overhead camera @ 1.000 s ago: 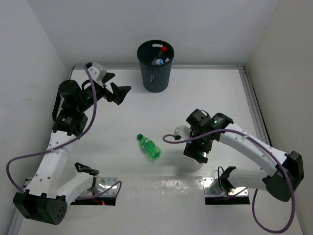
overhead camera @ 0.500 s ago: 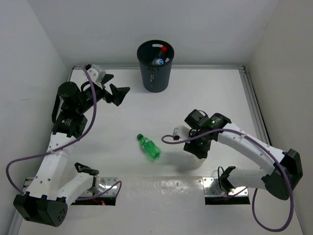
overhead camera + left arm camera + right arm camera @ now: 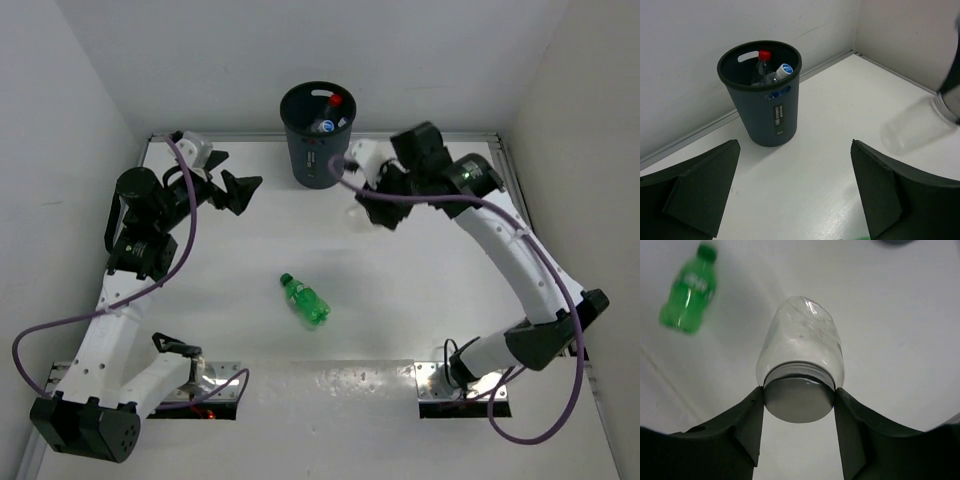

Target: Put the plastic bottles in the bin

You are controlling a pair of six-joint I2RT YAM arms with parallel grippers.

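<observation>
My right gripper will next move up and outward over the bin's opening (image 3: 312, 110) to release the bottle's silvery lid there, as the bottle is still short of the bin's rim.
My right gripper (image 3: 799, 400) is shut on the silvery lid of a clear pale bottle (image 3: 800, 345), which hangs in the air above the table. In the top view this gripper (image 3: 378, 205) is just right of the dark grey bin (image 3: 318, 160). The left wrist view shows the held bottle (image 3: 912, 130) blurred at the right. A red-capped bottle (image 3: 336, 101) and a blue-capped bottle (image 3: 326, 126) lie inside the bin (image 3: 760, 110). A green bottle (image 3: 305, 300) lies on its side mid-table, also showing in the right wrist view (image 3: 690, 290). My left gripper (image 3: 243, 190) stands open and empty, left of the bin.
White walls close in the table on three sides, and the bin stands against the back wall. A metal rail (image 3: 520, 200) runs along the table's right edge. Purple cables (image 3: 180, 240) loop along both arms.
The right gripper shut on the pale bottle near the table's front, lifted it, and swung it back to beside the bin. The left arm has hardly moved.
</observation>
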